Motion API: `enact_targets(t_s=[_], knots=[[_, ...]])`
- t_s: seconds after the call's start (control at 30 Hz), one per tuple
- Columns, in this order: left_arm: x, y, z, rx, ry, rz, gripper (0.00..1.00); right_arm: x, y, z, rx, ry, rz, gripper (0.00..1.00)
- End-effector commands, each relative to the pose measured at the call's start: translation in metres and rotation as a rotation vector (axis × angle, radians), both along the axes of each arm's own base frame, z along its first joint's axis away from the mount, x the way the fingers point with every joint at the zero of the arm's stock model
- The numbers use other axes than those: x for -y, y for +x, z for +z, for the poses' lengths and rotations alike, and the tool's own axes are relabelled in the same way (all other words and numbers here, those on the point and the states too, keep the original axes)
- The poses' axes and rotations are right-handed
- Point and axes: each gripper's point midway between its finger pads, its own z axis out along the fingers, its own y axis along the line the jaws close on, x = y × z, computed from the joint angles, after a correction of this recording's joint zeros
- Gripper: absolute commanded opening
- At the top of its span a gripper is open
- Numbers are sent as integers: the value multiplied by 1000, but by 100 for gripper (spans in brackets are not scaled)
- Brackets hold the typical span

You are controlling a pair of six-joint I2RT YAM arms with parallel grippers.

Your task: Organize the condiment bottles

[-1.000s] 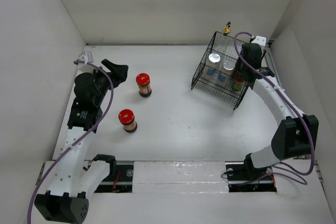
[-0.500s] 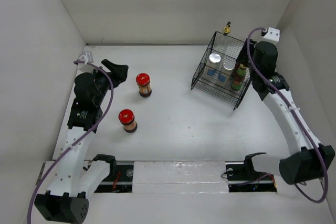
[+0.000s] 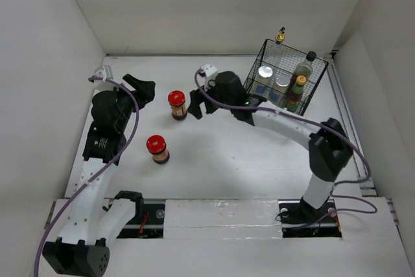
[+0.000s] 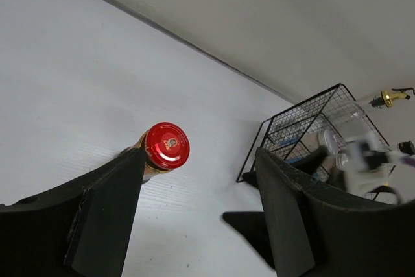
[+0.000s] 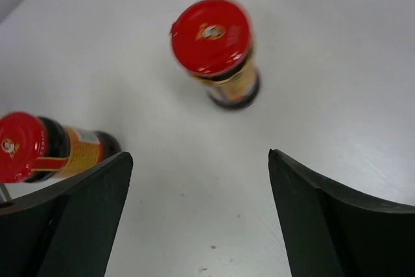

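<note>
My right gripper should next go down and across onto the far jar (image 3: 177, 102) (image 5: 217, 47), because the far jar is below its open fingers and to their left in the top view.
Two red-lidded dark jars stand on the white table: the far jar (image 3: 176, 103) (image 5: 217, 48) (image 4: 165, 148) and the near jar (image 3: 157, 148) (image 5: 39, 146). My right gripper (image 3: 194, 104) (image 5: 200, 155) hovers open just right of the far jar, with nothing between its fingers. My left gripper (image 3: 144, 87) (image 4: 200, 154) is open and empty to the left of that jar. The black wire basket (image 3: 251, 103) holds two silver-capped white jars (image 3: 264, 72) (image 3: 282, 81), a yellow-capped green bottle (image 3: 297, 89) and a black-capped bottle (image 3: 305, 66). A gold-topped bottle (image 3: 280, 34) (image 4: 389, 98) stands in the basket.
White walls close in the table at the back and on both sides. The basket (image 4: 305, 128) sits at the back right corner. The right arm stretches across the middle of the table from its base at the near right.
The right gripper opened, left the green bottle in the basket and swung left across the table to the far red-lidded jar. The left arm stayed put.
</note>
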Motion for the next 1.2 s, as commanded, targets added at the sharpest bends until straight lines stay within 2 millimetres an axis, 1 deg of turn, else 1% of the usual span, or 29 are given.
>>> enact_targets(t_s=[0.0, 0.03, 0.07, 0.13, 0.17, 0.2, 0.23, 0.27, 0.3, 0.37, 0.4, 0.43, 0.5, 0.53, 0.57, 0.6, 0.63, 0.7, 0.73, 0.8, 0.83, 0.87, 0.93, 0.97, 1.0, 1.07, 1.1, 1.13, 1.17], knots=[[-5, -6, 24, 72, -3, 26, 65, -33, 5, 28, 78, 41, 81, 92], [-5, -6, 24, 72, -3, 26, 65, -44, 4, 30, 73, 44, 105, 94], [-5, -6, 24, 72, -3, 26, 65, -51, 9, 3, 40, 3, 118, 95], [-5, -6, 24, 72, -3, 26, 65, -59, 10, -16, 8, -38, 132, 97], [-5, -6, 24, 72, -3, 26, 65, -62, 18, -15, 25, -41, 123, 98], [-4, -7, 24, 72, -4, 17, 65, -68, 19, -29, 18, -65, 125, 98], [-4, -7, 24, 72, -4, 17, 65, -69, 25, -33, 30, -81, 111, 100], [-4, -7, 24, 72, -4, 17, 65, -74, 31, -28, 43, -70, 110, 100], [-4, -7, 24, 72, -4, 17, 65, -78, 35, -42, 34, -89, 115, 100], [-4, -7, 24, 72, -4, 17, 65, -80, 46, -48, 43, -101, 82, 100], [-4, -7, 24, 72, -4, 17, 65, -85, 51, -43, 64, -93, 84, 100], [-4, -7, 24, 72, -4, 17, 65, -88, 56, -54, 62, -101, 75, 100], [-4, -7, 23, 73, 5, 16, 65, -98, 56, -53, 68, -71, 114, 100], [-4, -7, 23, 73, 5, 16, 65, -103, 56, -55, 70, -59, 129, 100], [-4, -7, 23, 73, 5, 16, 65, -110, 55, -47, 100, -32, 136, 100], [-4, -7, 23, 73, 5, 16, 65, -112, 57, -51, 94, -24, 132, 97], [-4, -7, 23, 73, 5, 16, 65, -114, 58, -48, 97, -6, 127, 90], [-4, -7, 23, 73, 5, 16, 65, -121, 57, -45, 109, 18, 122, 80], [-4, -7, 23, 73, 5, 16, 65, -122, 58, -43, 116, 25, 122, 71], [-4, -7, 23, 73, 5, 16, 65, -120, 57, -30, 126, 60, 105, 62], [-4, -7, 23, 73, 5, 16, 65, -119, 56, -21, 134, 84, 100, 60], [-4, -7, 23, 73, 5, 16, 65, -113, 49, -8, 146, 107, 97, 58], [-4, -7, 23, 73, 5, 16, 65, -108, 45, 20, 196, 168, 93, 56], [-4, -7, 23, 73, 5, 16, 65, -103, 40, 23, 199, 171, 93, 55], [-4, -7, 23, 73, 5, 16, 65, -95, 32, 57, 242, 213, 92, 55], [-2, -7, 23, 73, 4, 7, 65, -83, 23, 88, 286, 253, 82, 55], [-2, -7, 26, 82, 3, 7, 65, -74, 17, 86, 281, 245, 72, 54], [-1, -7, 26, 82, 2, -2, 65, -54, 10, 110, 315, 272, 46, 54], [-1, -7, 26, 82, 2, -2, 65, -42, 9, 134, 349, 300, 25, 54]])
